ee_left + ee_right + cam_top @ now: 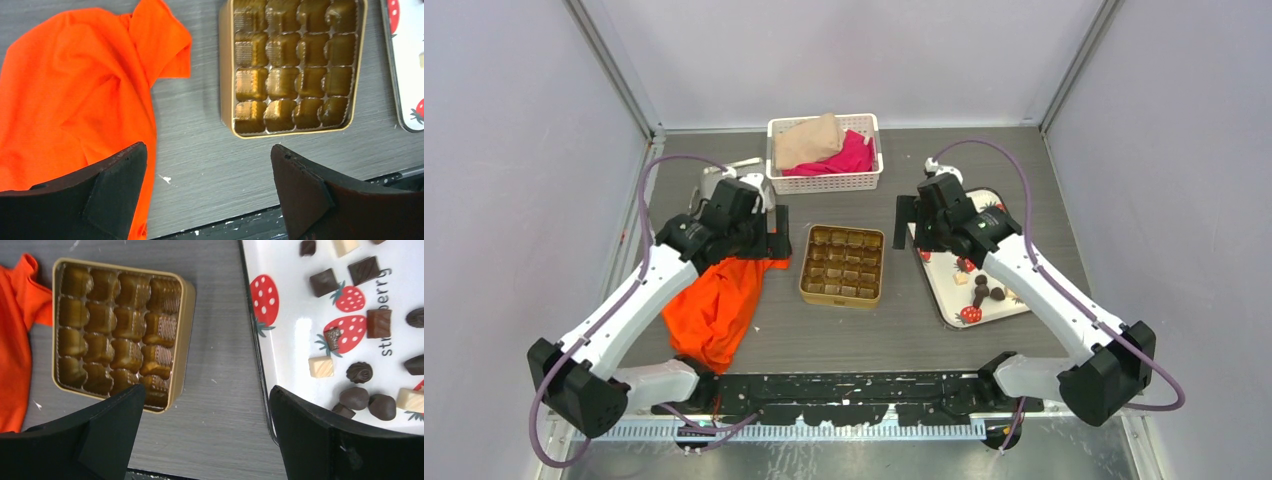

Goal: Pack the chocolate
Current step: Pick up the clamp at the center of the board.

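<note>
My left gripper moves down and to its left in the top view next, since the tabletop between silver tray and wall (pixel 678 202) lies there below it.
Several chocolate pieces (pixel 324 281), dark brown and cream, lie loose on a white strawberry-print tray (pixel 295 340) at the right of the table. From above, the chocolate (pixel 981 281) shows on the tray (pixel 944 285), partly under my right arm. A gold tin (pixel 842 265) with empty brown compartments sits mid-table. My left gripper (pixel 208 146) hangs open over bare table between the orange cloth and the tin (pixel 292 65). My right gripper (pixel 207 388) is open over the gap between the tin (pixel 120 332) and the tray, holding nothing.
A crumpled orange cloth (pixel 719 305) lies left of the tin, under my left arm. A white basket (pixel 824 183) with beige and pink cloths stands at the back. A black rail (pixel 854 390) runs along the near edge. Grey walls close in both sides.
</note>
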### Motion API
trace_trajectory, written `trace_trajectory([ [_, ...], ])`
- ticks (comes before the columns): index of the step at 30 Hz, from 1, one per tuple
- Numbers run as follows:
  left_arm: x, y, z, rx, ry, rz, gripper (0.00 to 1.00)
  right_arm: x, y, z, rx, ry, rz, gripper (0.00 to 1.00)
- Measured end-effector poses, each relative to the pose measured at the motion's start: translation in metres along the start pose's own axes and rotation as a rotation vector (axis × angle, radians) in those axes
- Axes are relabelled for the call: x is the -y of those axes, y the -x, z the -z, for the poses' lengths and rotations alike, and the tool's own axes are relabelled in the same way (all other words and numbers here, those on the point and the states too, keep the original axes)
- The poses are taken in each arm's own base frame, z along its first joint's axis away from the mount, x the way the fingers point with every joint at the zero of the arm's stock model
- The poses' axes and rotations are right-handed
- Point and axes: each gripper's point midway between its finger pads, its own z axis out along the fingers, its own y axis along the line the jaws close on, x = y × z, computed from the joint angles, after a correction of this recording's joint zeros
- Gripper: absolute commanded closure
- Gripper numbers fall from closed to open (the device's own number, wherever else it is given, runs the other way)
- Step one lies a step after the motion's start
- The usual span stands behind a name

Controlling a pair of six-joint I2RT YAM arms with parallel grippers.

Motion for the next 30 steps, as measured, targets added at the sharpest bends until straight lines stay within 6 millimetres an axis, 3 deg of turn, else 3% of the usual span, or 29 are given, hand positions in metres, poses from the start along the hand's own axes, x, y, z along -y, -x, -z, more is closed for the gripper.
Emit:
trace_trajectory([
  [3,-0.009,-0.011,0.004,-0.014,0.031,0.022,0.03,-0.005,-0.017,-0.005,-0.033,0.007,0.023,0.00],
  [7,-0.024,0.003,0.006,-0.006,0.087,0.070,0.03,-0.005,-0.028,-0.013,-0.068,-0.008,0.023,0.00],
  [11,-0.079,0.032,0.001,0.012,0.227,0.220,0.04,-0.008,-0.029,-0.022,-0.076,-0.008,0.017,0.00],
  [16,-0.153,0.045,-0.006,-0.001,0.416,0.374,0.06,-0.011,-0.039,-0.036,-0.115,-0.016,0.028,0.00],
  [19,-0.182,0.047,-0.020,-0.024,0.472,0.363,0.06,-0.009,-0.047,-0.042,-0.142,-0.029,0.037,0.00],
  [22,-0.197,0.050,-0.036,-0.069,0.491,0.284,0.09,-0.008,-0.048,-0.044,-0.147,-0.036,0.040,0.00],
  [24,-0.205,0.061,-0.052,-0.111,0.474,0.226,0.11,-0.007,-0.048,-0.046,-0.150,-0.046,0.042,0.00],
  [27,-0.234,0.073,-0.071,-0.136,0.479,0.197,0.12,-0.008,-0.046,-0.049,-0.150,-0.055,0.044,0.00],
  [30,-0.261,0.061,-0.084,-0.199,0.490,0.171,0.14,-0.009,-0.043,-0.050,-0.146,-0.057,0.044,0.00],
])
